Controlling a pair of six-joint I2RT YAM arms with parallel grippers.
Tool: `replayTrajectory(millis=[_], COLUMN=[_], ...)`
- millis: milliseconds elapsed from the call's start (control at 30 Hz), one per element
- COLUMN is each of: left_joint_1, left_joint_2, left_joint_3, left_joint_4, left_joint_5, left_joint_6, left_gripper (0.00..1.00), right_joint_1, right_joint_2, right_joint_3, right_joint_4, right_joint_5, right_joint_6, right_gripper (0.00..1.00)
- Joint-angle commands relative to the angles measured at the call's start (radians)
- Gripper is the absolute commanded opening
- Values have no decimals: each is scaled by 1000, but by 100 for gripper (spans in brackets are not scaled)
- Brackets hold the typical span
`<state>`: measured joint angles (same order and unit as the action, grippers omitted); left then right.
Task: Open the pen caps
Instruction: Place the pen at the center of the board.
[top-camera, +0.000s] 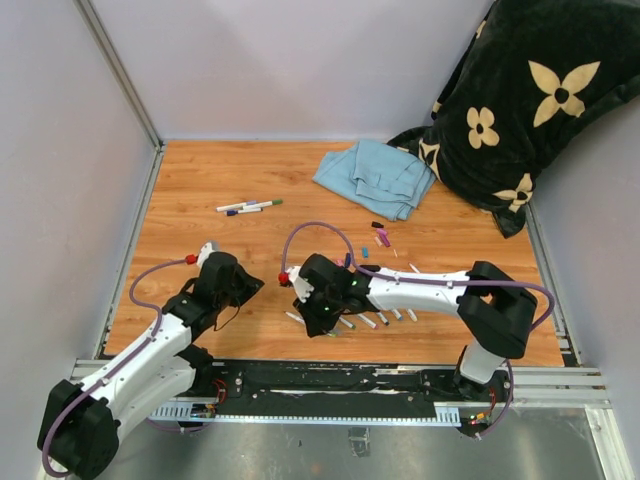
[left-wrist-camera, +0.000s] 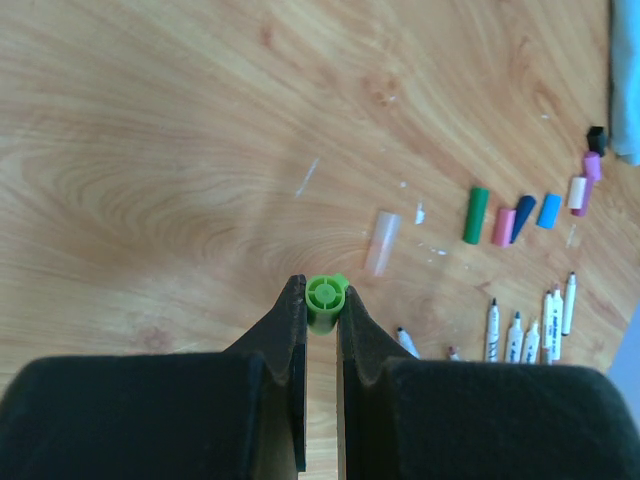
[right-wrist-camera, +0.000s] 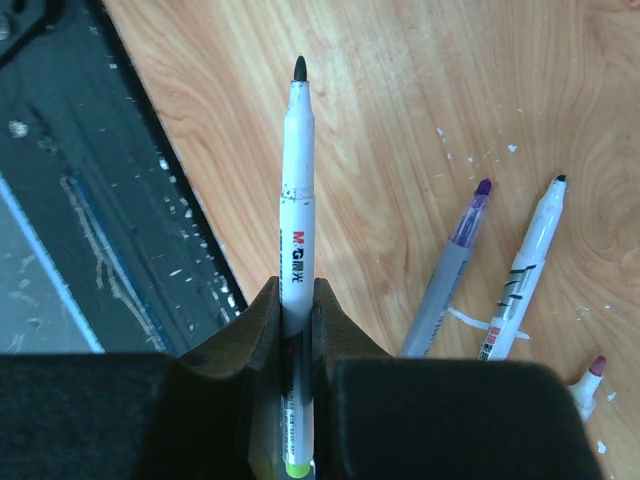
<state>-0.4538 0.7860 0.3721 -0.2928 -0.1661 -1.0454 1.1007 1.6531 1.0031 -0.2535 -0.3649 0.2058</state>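
My left gripper holds the green cap (left-wrist-camera: 327, 300) and should next go down toward the right in the top view and release it there, since bare wood shows beside the loose clear cap.
In the left wrist view my left gripper (left-wrist-camera: 322, 292) is shut on a green pen cap (left-wrist-camera: 327, 300), seen end-on above the wood. Loose pen caps lie to the right: clear (left-wrist-camera: 381, 242), green (left-wrist-camera: 476, 215), pink (left-wrist-camera: 503, 227), blue (left-wrist-camera: 549, 210), purple (left-wrist-camera: 592, 165) and black (left-wrist-camera: 596, 137). My right gripper (right-wrist-camera: 296, 295) is shut on a white marker (right-wrist-camera: 297, 180) whose bare dark tip points away over the wood. From above, the left gripper (top-camera: 250, 285) and right gripper (top-camera: 322, 318) sit apart near the front.
Uncapped markers lie in a row (top-camera: 385, 318) by the right gripper, two of them (right-wrist-camera: 450, 270) (right-wrist-camera: 525, 265) close beside it. Capped markers (top-camera: 250, 207) rest at the back left. A blue cloth (top-camera: 375, 177) and a black flowered blanket (top-camera: 530, 110) fill the back right. The black base rail (right-wrist-camera: 120, 220) borders the front.
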Motion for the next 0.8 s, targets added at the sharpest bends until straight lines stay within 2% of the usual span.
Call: replayTrajectory(millis=[0,200,367,467,567,767], left_joint_1=[6,5,4,5,4,6], left_joint_2=[5,43,51,55,56,45], left_joint_3=[-38,-37,-49,-52,-47,-49], left_joint_4=[37,65,92,102,101,96], left_joint_5=[-2,5,13,18,18,19], left_joint_6=[-31,-25,-28,-29,-26,-23], left_gripper=[0,0,0,0,0,0], right_joint_1=[48,76,91,104,117,117], right_joint_2=[47,79,105,124,147,169], right_joint_3=[24,25,35,40,52,58], right_joint_4=[-42,-47,-61,-70,-87,-100], right_joint_5=[134,238,282,311,339,368], right_joint_6=[22,19,14,7,-1,-9], right_gripper=[1,2,7,14,15,26])
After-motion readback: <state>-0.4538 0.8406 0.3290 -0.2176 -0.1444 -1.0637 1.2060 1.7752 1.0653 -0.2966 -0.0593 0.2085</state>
